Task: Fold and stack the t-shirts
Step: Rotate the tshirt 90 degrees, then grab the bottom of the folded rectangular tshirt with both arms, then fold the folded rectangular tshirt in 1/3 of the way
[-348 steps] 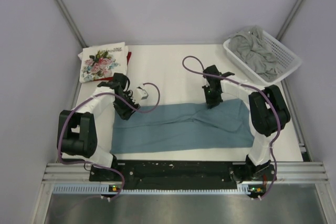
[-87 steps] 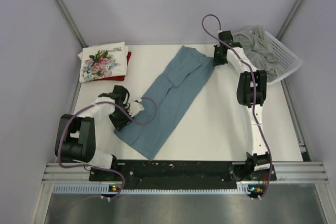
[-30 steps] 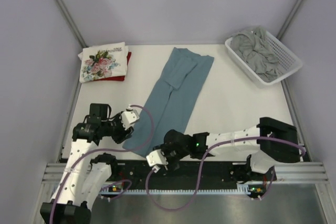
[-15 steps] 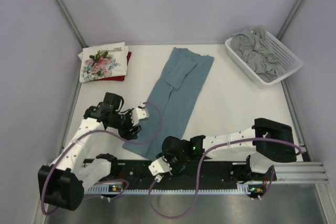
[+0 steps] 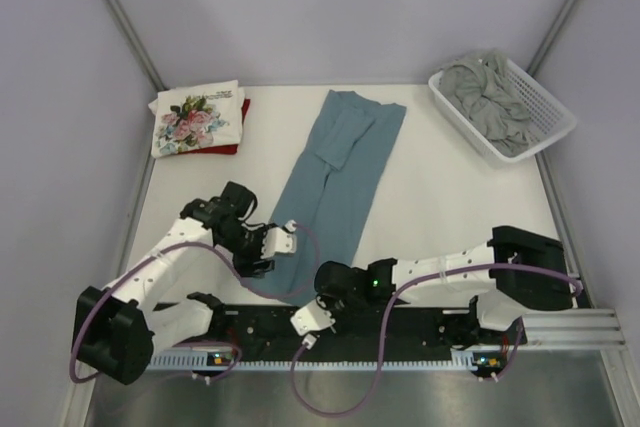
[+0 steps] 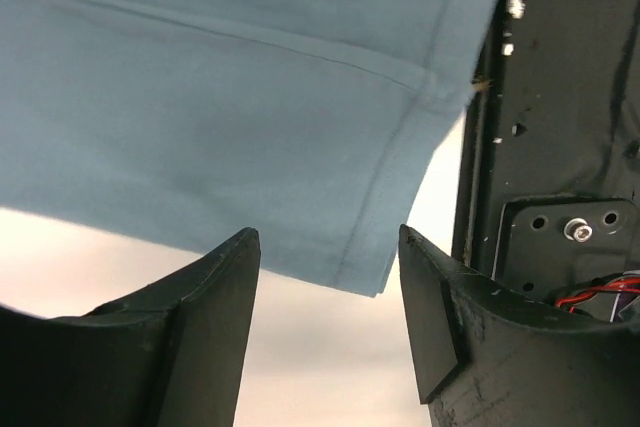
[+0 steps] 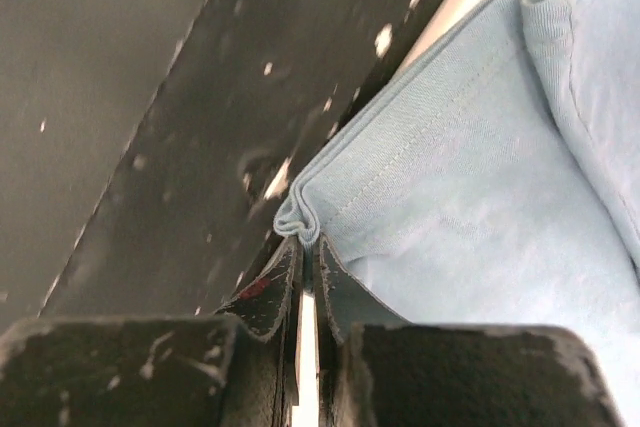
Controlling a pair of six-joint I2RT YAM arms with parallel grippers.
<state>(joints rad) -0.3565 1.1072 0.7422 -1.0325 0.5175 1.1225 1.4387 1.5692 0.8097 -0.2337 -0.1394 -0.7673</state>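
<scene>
I will next bring my left gripper down and back toward the black base bar, onto the shirt's hemmed corner [image 5: 249, 288] [image 6: 368, 279], while my right gripper pinches the shirt's other near corner.
The teal-blue t-shirt [image 5: 338, 172] lies as a long folded strip, running diagonally from the far middle to the near edge. My right gripper [image 5: 318, 295] is shut on its near corner, and the pinched hem [image 7: 300, 222] bunches between the closed fingers over the black base rail. My left gripper [image 5: 271, 252] is open at the strip's near left edge. In the left wrist view the shirt's hemmed corner [image 6: 395, 247] lies just ahead of the spread fingertips [image 6: 245, 247], apart from them. The floral t-shirt [image 5: 194, 117] lies folded on the dark red one [image 5: 241, 111] at the far left. The grey t-shirt [image 5: 487, 97] is bunched in the basket.
The white lattice basket [image 5: 548, 132] stands at the far right corner. The black base rail [image 5: 400, 322] runs along the near edge, right beside both grippers. Purple cables loop off both arms over the near part of the table.
My left gripper has swung right and nearer, up to the shirt's near left edge. My right gripper has moved well left and nearer, and now has the near corner in it.
</scene>
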